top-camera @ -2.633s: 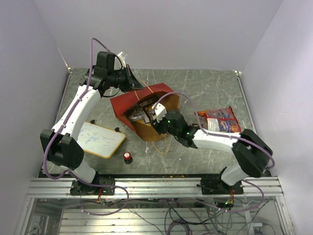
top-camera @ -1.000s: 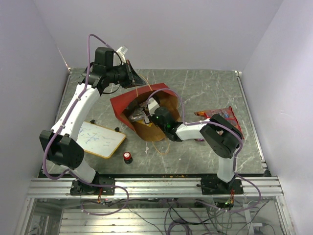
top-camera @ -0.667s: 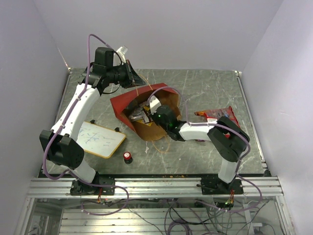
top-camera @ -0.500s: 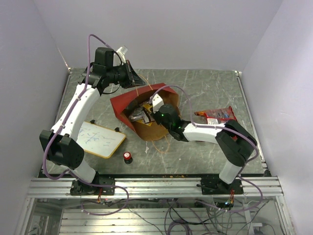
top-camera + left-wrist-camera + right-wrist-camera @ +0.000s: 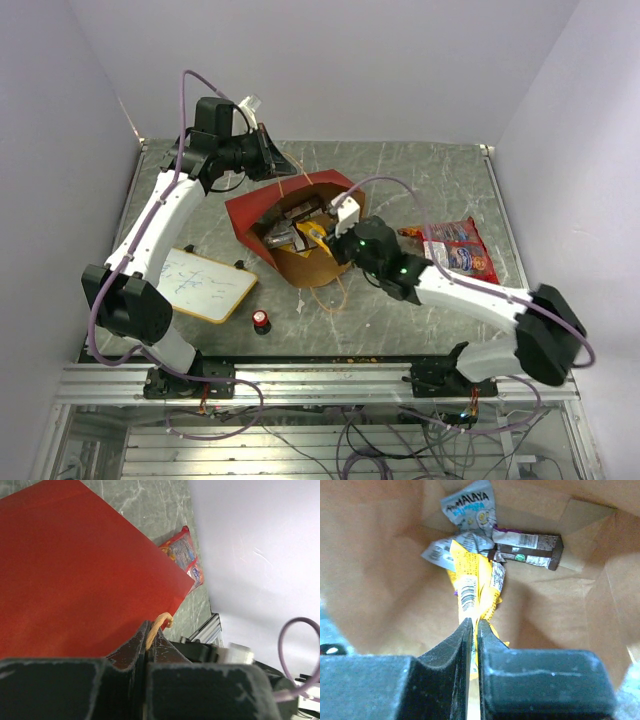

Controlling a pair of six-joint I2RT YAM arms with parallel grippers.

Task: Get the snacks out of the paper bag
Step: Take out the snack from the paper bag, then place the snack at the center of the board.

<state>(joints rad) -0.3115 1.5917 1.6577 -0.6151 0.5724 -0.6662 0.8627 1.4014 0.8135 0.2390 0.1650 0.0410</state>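
Tabletop clear of the paper bag lies right of my right gripper in the top view, so I need to pull back, swing toward the chip bag (image 5: 455,245), lower and release.
The red paper bag (image 5: 262,207) lies on its side mid-table, its brown mouth facing me. My left gripper (image 5: 268,150) is shut on the bag's string handle (image 5: 161,622) above the red outer wall (image 5: 70,570). My right gripper (image 5: 472,626) is shut on a yellow snack packet (image 5: 472,575) at the bag's mouth; the packet also shows in the top view (image 5: 314,235). Deeper in the bag lie a brown bar (image 5: 527,546) and a grey packet (image 5: 467,505). A red chip bag (image 5: 455,245) lies on the table to the right.
A wood-framed whiteboard (image 5: 203,284) lies at the front left. A small red-topped black knob (image 5: 260,320) stands near the front edge. The second string handle (image 5: 330,295) trails on the table in front of the bag.
My right gripper has closed on the yellow packet and risen a little. The left gripper holds the handle as before.
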